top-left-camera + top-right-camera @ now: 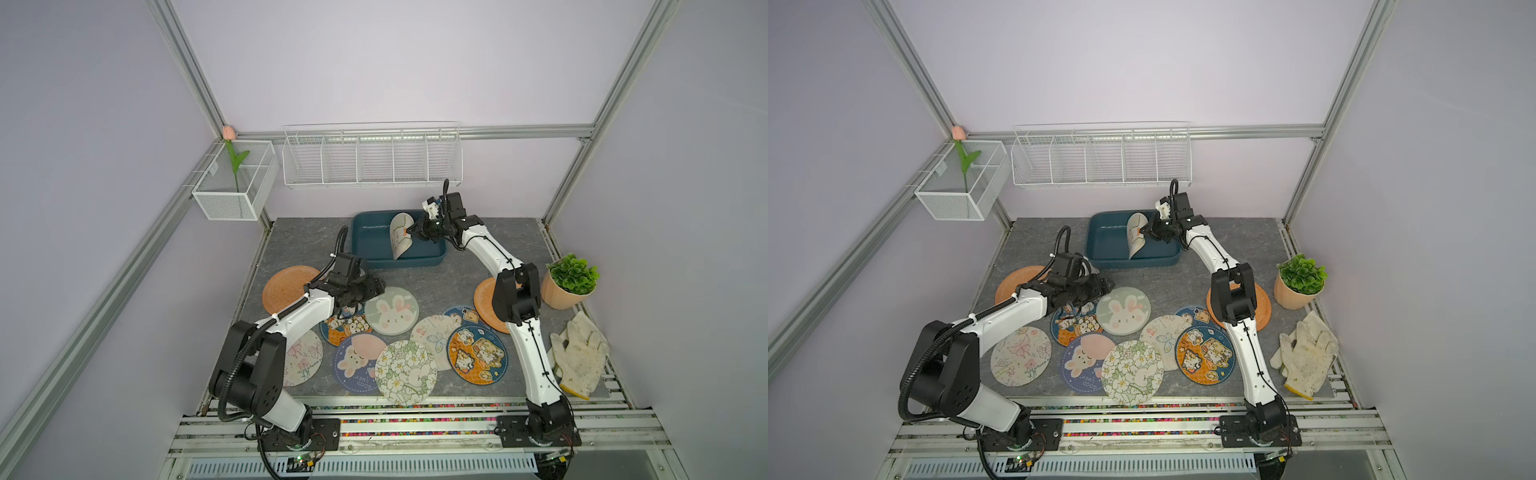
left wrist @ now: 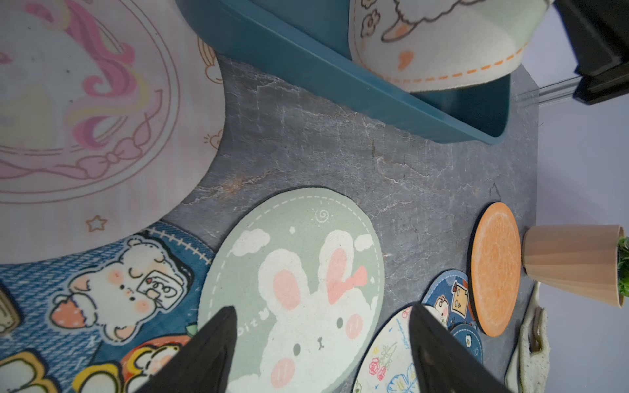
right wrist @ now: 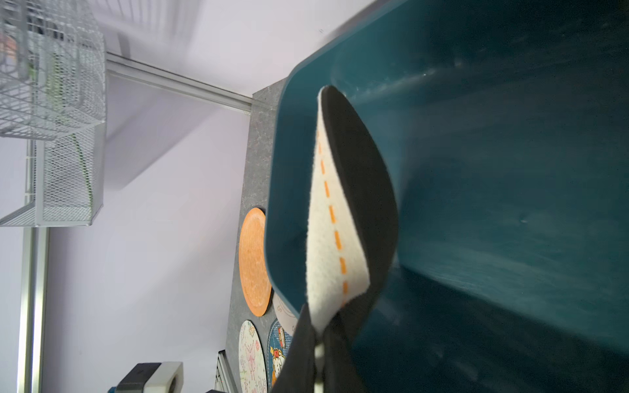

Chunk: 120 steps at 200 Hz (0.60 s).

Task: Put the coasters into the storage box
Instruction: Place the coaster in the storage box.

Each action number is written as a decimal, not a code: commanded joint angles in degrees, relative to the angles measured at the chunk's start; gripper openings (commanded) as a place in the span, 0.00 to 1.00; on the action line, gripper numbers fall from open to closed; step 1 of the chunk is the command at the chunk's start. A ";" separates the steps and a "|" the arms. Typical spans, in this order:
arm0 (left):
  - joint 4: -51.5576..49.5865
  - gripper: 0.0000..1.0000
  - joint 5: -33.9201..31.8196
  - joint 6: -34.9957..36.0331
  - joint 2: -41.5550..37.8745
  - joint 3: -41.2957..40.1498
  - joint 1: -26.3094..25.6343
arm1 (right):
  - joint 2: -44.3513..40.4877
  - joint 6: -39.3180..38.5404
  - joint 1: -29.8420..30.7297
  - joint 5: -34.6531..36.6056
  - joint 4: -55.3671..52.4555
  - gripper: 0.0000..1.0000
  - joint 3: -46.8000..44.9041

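I need to lower my right gripper toward the storage box's bottom and let go of the cream coaster there, since it already hangs on edge inside the storage box (image 1: 399, 262).
The teal storage box (image 1: 399, 262) (image 1: 1133, 262) (image 2: 306, 68) (image 3: 510, 170) stands at the back of the mat. My right gripper (image 1: 415, 230) (image 1: 1148, 230) (image 3: 321, 340) is shut on a cream coaster with an orange dashed border (image 1: 400, 239) (image 1: 1136, 235) (image 3: 333, 221) (image 2: 442, 41). It holds the coaster on edge inside the box. My left gripper (image 1: 374, 289) (image 1: 1106, 286) (image 2: 321, 308) hangs open just above the green bunny coaster (image 1: 390, 311) (image 1: 1123, 311) (image 2: 292, 272), holding nothing. Several printed coasters lie overlapping at the front, with plain orange coasters at the left (image 1: 289, 289) and the right (image 1: 486, 303).
A potted plant (image 1: 569, 282) and a pair of work gloves (image 1: 579, 357) sit along the right edge. A white wire rack (image 1: 370, 158) hangs on the back wall. A white mesh basket (image 1: 237, 183) holding a tulip hangs at the left corner.
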 commanded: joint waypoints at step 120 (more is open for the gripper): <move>-1.61 0.79 -0.60 1.17 0.06 1.41 1.05 | 0.99 -11.51 -0.43 20.24 -19.49 0.64 4.14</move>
